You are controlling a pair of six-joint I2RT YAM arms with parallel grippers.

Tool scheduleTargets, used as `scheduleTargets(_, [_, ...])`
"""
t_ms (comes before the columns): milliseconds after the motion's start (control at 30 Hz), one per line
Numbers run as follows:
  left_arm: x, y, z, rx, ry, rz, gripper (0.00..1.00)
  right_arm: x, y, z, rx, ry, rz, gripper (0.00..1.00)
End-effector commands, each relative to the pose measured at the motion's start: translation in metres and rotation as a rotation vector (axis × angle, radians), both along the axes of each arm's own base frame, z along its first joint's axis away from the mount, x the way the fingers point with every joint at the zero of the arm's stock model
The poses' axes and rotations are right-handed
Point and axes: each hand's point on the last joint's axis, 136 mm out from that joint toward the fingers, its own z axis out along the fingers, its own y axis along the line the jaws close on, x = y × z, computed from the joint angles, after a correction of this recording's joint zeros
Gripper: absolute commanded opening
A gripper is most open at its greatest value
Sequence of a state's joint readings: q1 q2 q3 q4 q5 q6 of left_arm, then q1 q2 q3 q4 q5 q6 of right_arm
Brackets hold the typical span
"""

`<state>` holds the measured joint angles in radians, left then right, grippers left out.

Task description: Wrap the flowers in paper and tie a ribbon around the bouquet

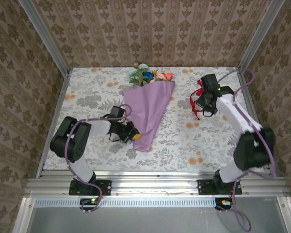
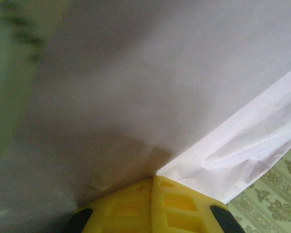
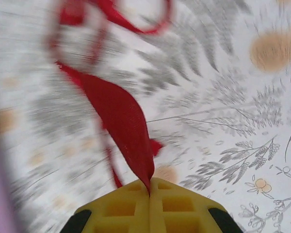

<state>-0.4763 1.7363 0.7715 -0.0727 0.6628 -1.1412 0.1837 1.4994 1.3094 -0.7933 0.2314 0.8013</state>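
Observation:
My right gripper swings over the lilac cone next and will release the ribbon (image 1: 193,100) high in the air, since the ribbon has to fall across the cone before it can be tied around the bouquet.
The bouquet (image 1: 148,111) lies in the middle of the table as a lilac paper cone, narrow end toward me. The flowers (image 1: 150,75) stick out of its wide far end. My left gripper (image 1: 133,135) sits at the cone's lower left edge. In the left wrist view its yellow fingers (image 2: 184,204) are shut on the paper (image 2: 136,87), where the lilac face meets the paler reverse. My right gripper (image 1: 199,109) hovers at the right, shut on the red ribbon (image 1: 193,100). The right wrist view shows the ribbon (image 3: 119,116) running out from between the closed fingertips (image 3: 131,204) in loops.
A floral-print cloth covers the table (image 1: 208,141). Metal frame posts (image 1: 46,39) and patterned walls close in the sides and back. A metal rail (image 1: 155,184) carrying both arm bases runs along the near edge.

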Motion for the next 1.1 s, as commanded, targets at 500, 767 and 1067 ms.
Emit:
scheduleTargets(500, [0.003,-0.006,-0.038,0.071,-0.017,0.044,0.02,0.003,0.350,0.211,0.475,-0.575,0.790,0.00])
scheduleTargets(767, [0.003,-0.010,-0.044,0.042,-0.071,0.107,0.00,0.067,0.451,0.111,0.595,-0.295,0.839,0.21])
scheduleTargets(1067, [0.007,-0.014,-0.032,0.036,-0.114,0.108,0.01,0.056,0.385,0.083,0.438,-0.116,0.833,0.56])
